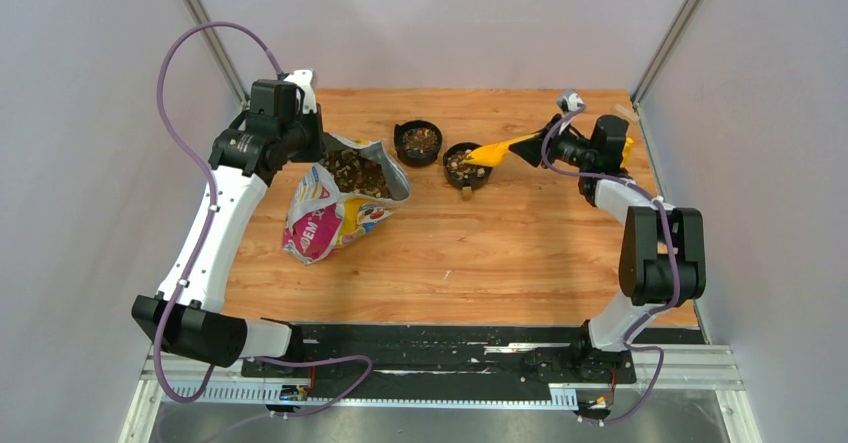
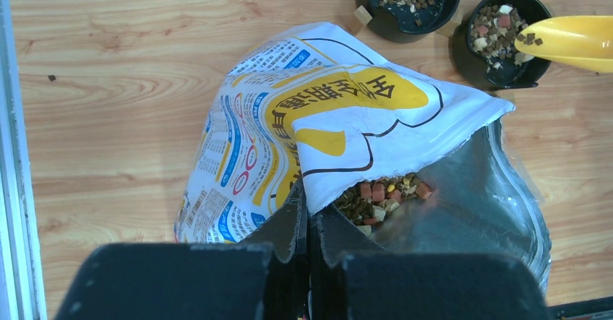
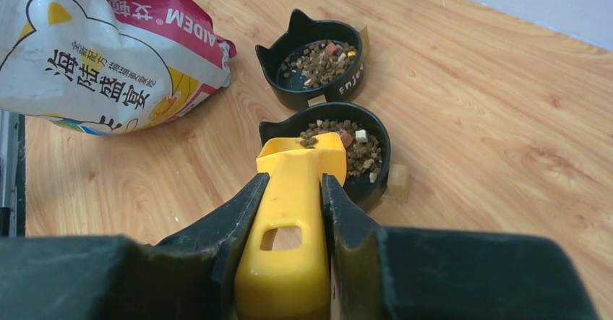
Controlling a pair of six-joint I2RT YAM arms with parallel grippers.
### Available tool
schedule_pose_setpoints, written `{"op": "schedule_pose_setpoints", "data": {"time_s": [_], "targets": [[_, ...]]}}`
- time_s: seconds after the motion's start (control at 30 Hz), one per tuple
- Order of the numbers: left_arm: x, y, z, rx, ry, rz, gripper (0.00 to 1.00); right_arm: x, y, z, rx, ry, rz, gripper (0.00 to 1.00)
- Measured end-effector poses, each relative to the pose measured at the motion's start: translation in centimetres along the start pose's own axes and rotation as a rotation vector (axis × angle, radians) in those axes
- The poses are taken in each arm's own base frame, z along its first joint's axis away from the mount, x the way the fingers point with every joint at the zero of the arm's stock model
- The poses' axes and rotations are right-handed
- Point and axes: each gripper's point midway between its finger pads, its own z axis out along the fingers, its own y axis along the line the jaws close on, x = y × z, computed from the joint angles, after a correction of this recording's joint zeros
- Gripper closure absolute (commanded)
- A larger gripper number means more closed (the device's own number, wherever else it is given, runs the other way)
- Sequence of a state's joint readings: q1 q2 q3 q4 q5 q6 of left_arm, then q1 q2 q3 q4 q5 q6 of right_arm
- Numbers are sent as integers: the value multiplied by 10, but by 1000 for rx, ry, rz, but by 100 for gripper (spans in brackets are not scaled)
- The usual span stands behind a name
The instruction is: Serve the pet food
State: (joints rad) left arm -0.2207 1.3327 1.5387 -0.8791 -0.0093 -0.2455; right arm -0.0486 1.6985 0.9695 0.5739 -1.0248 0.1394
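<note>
Both bowls already hold kibble (image 3: 358, 154). So I will lift my right gripper away from the nearer bowl next, then lower the scoop (image 3: 293, 204) onto the table beside it.
Pet food (image 2: 376, 197) lies as brown kibble with pink and pale bits inside the open printed bag (image 2: 318, 118). My left gripper (image 2: 311, 204) is shut on the bag's rim and holds the mouth open. My right gripper (image 3: 295, 179) is shut on the handle of a yellow scoop (image 3: 293, 204). The scoop's front tips over the nearer black bowl (image 3: 289, 128), and a few pellets sit on its lip. That bowl holds a heap of kibble (image 3: 358, 154). The second black bowl (image 3: 275, 53) behind it also holds kibble.
A small tan cube (image 3: 397, 179) sits on the wooden table (image 1: 500, 253) against the nearer bowl. Grey walls close in the left, right and back sides. The black base rail (image 1: 440, 348) runs along the near edge.
</note>
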Motion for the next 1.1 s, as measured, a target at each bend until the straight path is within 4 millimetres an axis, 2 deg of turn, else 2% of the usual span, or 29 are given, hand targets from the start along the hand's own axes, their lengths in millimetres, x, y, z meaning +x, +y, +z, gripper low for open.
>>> {"op": "schedule_pose_setpoints", "data": {"time_s": [0.17,0.33,0.53,0.9,1.1], "targets": [[0,0,0,0,0,0,100,-4,5,0,44,55,-23,100],[0,0,0,1,0,0,100,-24,7,6,106,104,-79,100],[0,0,0,1,-1,0,100,-39,11,12,192,144,-120,100],[2,-1,-2,10,-7,-1,100,-63,-4,7,314,102,-92,99],[2,-3,-2,24,-6,-1,100,-102,-25,12,425,-87,-61,98]]}}
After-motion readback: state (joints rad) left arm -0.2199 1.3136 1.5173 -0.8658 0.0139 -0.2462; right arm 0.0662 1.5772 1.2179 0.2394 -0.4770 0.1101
